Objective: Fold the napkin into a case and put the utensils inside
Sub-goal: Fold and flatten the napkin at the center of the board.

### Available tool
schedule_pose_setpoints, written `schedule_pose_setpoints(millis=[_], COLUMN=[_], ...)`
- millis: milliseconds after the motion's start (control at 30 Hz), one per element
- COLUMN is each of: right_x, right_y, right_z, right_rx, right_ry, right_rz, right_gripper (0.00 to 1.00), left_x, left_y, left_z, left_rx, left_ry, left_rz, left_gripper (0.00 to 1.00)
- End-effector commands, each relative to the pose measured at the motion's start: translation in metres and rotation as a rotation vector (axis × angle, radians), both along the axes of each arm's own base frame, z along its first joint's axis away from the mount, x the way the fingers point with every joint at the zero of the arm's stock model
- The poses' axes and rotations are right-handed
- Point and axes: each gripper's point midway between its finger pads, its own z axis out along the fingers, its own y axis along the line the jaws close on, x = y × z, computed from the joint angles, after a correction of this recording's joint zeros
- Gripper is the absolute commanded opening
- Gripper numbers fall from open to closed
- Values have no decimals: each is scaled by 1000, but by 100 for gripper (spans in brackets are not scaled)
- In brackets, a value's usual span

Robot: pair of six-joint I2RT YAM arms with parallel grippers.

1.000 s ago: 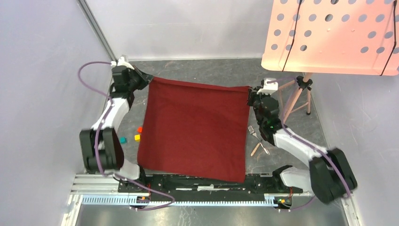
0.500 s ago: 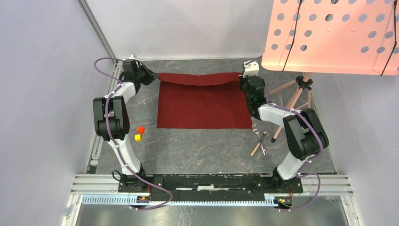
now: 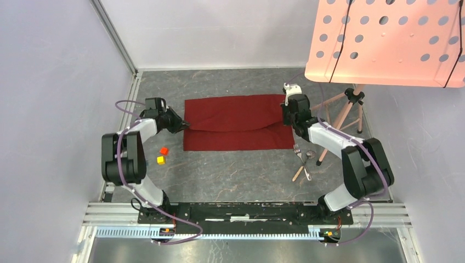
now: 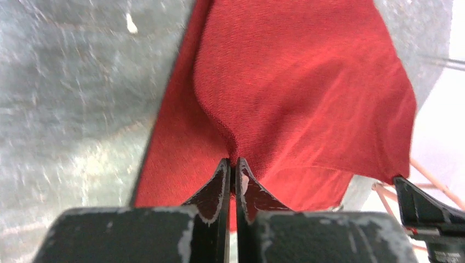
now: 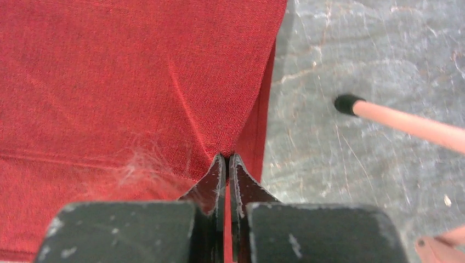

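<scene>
My left gripper will next pull the pinched cloth back and down over the uncovered corner of the napkin's lower layer by the cubes and then release it, because that corner is below and back from it.
The dark red napkin (image 3: 238, 118) lies on the grey table, its upper layer doubled over a lower one whose near strip still shows. My left gripper (image 3: 185, 125) is shut on the upper layer's left corner; the left wrist view has the cloth (image 4: 307, 98) bunched at the closed tips (image 4: 234, 163). On the other side, my right gripper (image 3: 288, 116) is shut on the right corner, cloth (image 5: 109, 82) pinched at its tips (image 5: 226, 157). A fork (image 3: 298, 153) and spoon (image 3: 310, 155) lie crossed on the table just right of the napkin's near right corner.
A pink perforated stand plate (image 3: 384, 41) hangs over the back right, and its tripod legs (image 3: 335, 126) reach down beside my right arm; one black-tipped leg (image 5: 406, 123) shows close by. A red cube (image 3: 163, 150) and a yellow cube (image 3: 160, 160) sit near the left arm.
The napkin was held up spread wide, then laid on the table. Both grippers have since drawn the held edge toward the near side, folding the cloth over itself.
</scene>
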Motion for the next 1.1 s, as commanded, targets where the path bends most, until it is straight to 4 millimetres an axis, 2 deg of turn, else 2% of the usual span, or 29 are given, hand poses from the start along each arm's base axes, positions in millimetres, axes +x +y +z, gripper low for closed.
schedule_pose_setpoints(millis=[0,167,233,367,567,767,867,967,1067], right_x=[-28,-50,-57,-71,-81,-91,-99,-96,-95], right_y=[-14,-21,-27,-27,-23,-19,-19,-13,-7], right_z=[8,-2,-5,-20,-54,-78,-86,-82,-74], right_rx=[2,0,-9,14,23,29,32,53,76], right_ry=[49,87,97,126,189,263,284,281,273], right_rz=[-20,-24,-37,-38,-14,10,18,40,69], right_gripper=[0,0,0,0,0,0,0,0,0], left_x=[-17,-48,-60,-82,-83,-93,-92,-90,-88], left_y=[-14,-30,-30,-22,-17,14,22,31,28], left_z=[31,31,29,2,-28,-50,-51,-44,-32], left_rx=[-68,-113,-89,-27,-9,157,193,229,217], left_ry=[-58,-43,-40,48,154,281,297,295,263], left_rz=[-33,-84,-88,-64,-64,1,15,29,17], left_gripper=[7,7,8,6,2,2,2,2,2])
